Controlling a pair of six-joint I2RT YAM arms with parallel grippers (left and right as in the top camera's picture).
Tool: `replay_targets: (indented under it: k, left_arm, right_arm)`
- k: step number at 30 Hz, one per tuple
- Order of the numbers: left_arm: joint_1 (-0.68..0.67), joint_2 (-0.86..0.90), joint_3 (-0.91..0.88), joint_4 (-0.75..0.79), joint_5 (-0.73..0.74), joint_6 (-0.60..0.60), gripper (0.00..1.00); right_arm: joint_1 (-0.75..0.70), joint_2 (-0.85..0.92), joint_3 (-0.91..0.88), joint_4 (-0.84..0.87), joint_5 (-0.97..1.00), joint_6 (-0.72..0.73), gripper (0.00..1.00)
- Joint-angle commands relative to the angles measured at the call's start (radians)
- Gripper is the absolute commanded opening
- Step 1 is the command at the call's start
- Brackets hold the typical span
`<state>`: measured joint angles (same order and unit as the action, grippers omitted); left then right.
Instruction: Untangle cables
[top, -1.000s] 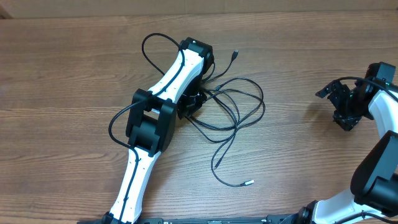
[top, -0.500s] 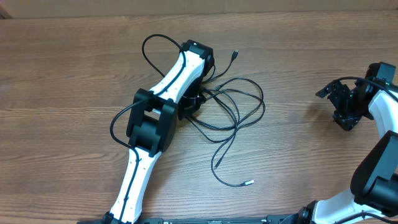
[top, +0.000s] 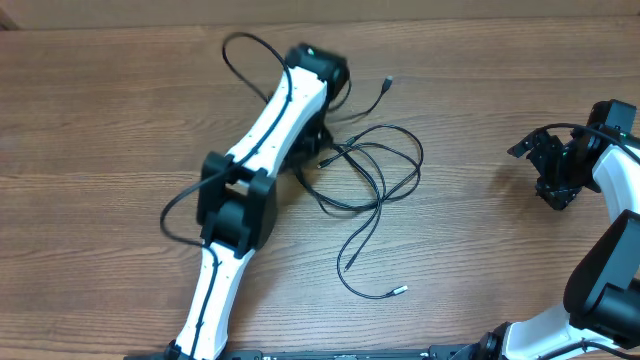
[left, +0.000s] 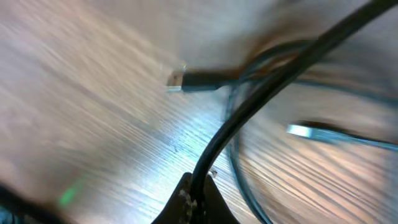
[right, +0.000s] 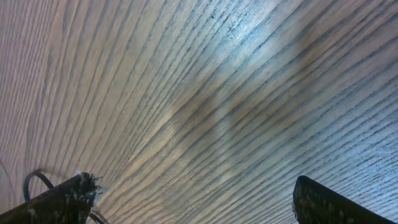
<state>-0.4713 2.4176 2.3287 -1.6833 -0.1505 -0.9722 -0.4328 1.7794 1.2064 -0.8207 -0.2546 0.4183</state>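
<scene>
Next I should lift the cable in my left gripper from the tangle, swing left in the overhead view, and lower and release it on the bare wood.
Thin black cables (top: 385, 165) lie in a loose tangle at the table's middle, with a silver-tipped end (top: 399, 291) trailing toward the front and a plug (top: 387, 83) at the back. My left gripper (top: 316, 138) is at the tangle's left edge, mostly hidden under its own arm. In the left wrist view, that left gripper (left: 198, 193) is shut on one black cable (left: 261, 93), which rises away from the jaws. A silver-tipped plug (left: 177, 79) lies on the wood beyond. My right gripper (top: 551, 172) stands open far to the right, its fingers (right: 62, 199) wide apart over bare wood.
The thick black wire (top: 245, 55) of the left arm loops at the back left. The wooden table (top: 120, 130) stretches wide on both sides of the tangle. The right arm's base link (top: 605, 280) fills the front right corner.
The left gripper has shut on a cable, and its arm has lifted a little, barely shifting the tangle. The right arm has not moved.
</scene>
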Motion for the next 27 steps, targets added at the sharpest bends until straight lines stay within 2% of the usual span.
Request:
replay_targets:
  k: [1, 2, 5, 9, 11, 14, 22, 27]
  left_arm:
    - [-0.06, -0.228, 0.153, 0.027, -0.199, 0.069, 0.04]
    - [-0.072, -0.261, 0.179, 0.049, -0.235, 0.093, 0.04]
    - [-0.124, -0.383, 0.251, 0.217, -0.35, 0.261, 0.04]
    - [-0.179, -0.523, 0.259, 0.603, -0.38, 0.576, 0.04]
    - [-0.184, -0.558, 0.259, 0.746, -0.38, 0.649, 0.04]
    - [-0.184, -0.597, 0.259, 0.903, -0.377, 0.655, 0.04]
    - [-0.174, -0.605, 0.259, 1.054, -0.457, 0.655, 0.04]
    - [-0.169, -0.605, 0.259, 1.306, -0.532, 0.706, 0.04]
  right_arm:
    - [0.0, -0.016, 0.024, 0.006, 0.008, 0.004, 1.0]
    - [0.0, -0.016, 0.024, 0.007, 0.008, 0.004, 1.0]
    - [0.0, -0.016, 0.024, 0.007, 0.008, 0.004, 1.0]
    - [0.0, -0.016, 0.024, 0.006, 0.008, 0.004, 1.0]
    - [0.0, -0.016, 0.024, 0.006, 0.008, 0.004, 1.0]
    - [0.0, -0.016, 0.024, 0.006, 0.008, 0.004, 1.0]
    - [0.0, -0.016, 0.024, 0.006, 0.008, 0.004, 1.0]
    - [0.0, -0.016, 0.024, 0.006, 0.008, 0.004, 1.0]
